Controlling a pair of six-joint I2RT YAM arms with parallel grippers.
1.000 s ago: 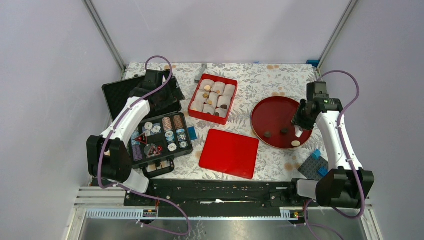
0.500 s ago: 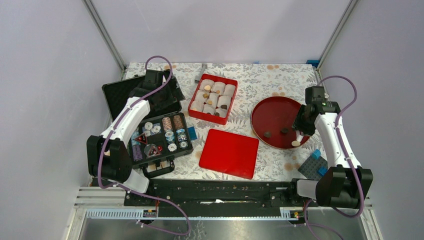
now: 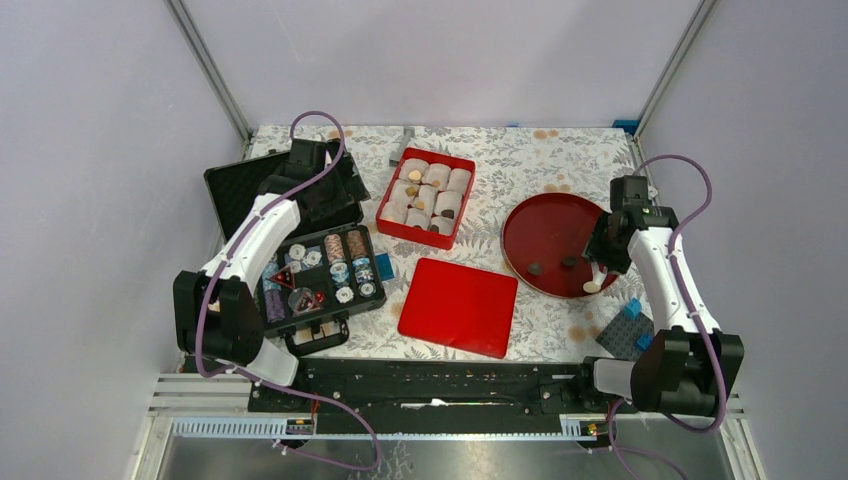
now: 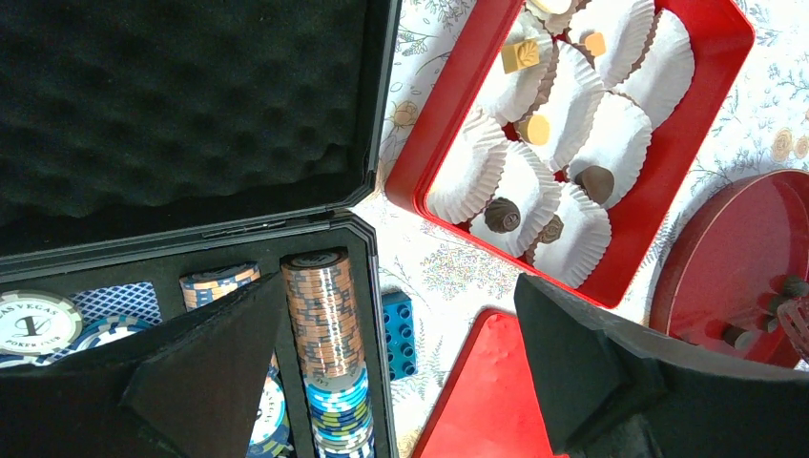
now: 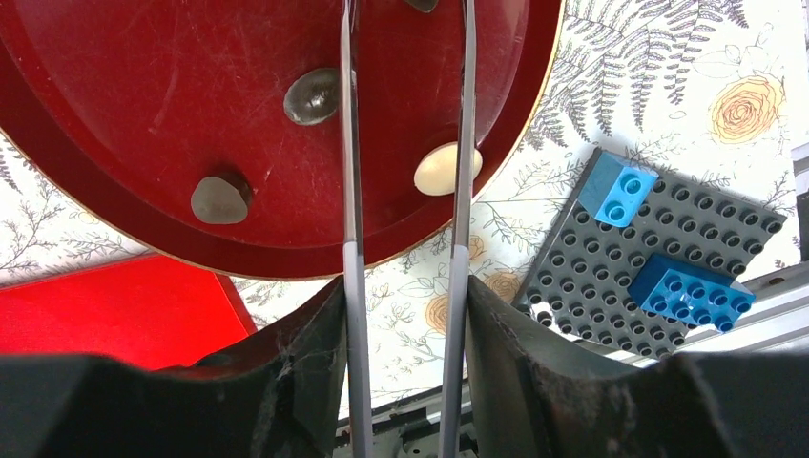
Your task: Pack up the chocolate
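The red box's far corner cup [image 3: 460,180] is empty, so my right gripper will next carry the tongs outward and left in the top view, over that cup, and close.
Four chocolate lumps lie on the round dark-red plate [image 3: 545,225]: three dark ones [image 3: 535,268] [image 3: 569,262] and a pale one [image 3: 592,286]. My right gripper [image 3: 603,255] [image 5: 405,296] is part open, holding grey tongs [image 5: 349,143], whose arms stand apart over the plate's near right part. The pale lump [image 5: 441,169] lies beneath the right arm. The red box [image 3: 427,196] of white paper cups holds several chocolates [image 4: 503,215]. My left gripper [image 3: 322,195] [image 4: 401,286] is open and empty above the black chip case.
A flat red lid [image 3: 459,305] lies between the box and the arm bases. The open black chip case [image 3: 318,275] stands at the left with a blue brick [image 3: 384,265] beside it. A grey studded plate with blue bricks [image 3: 628,330] sits at the near right.
My right gripper with the tongs has moved a little towards the plate's near rim, closer to the pale lump. The left arm has not moved.
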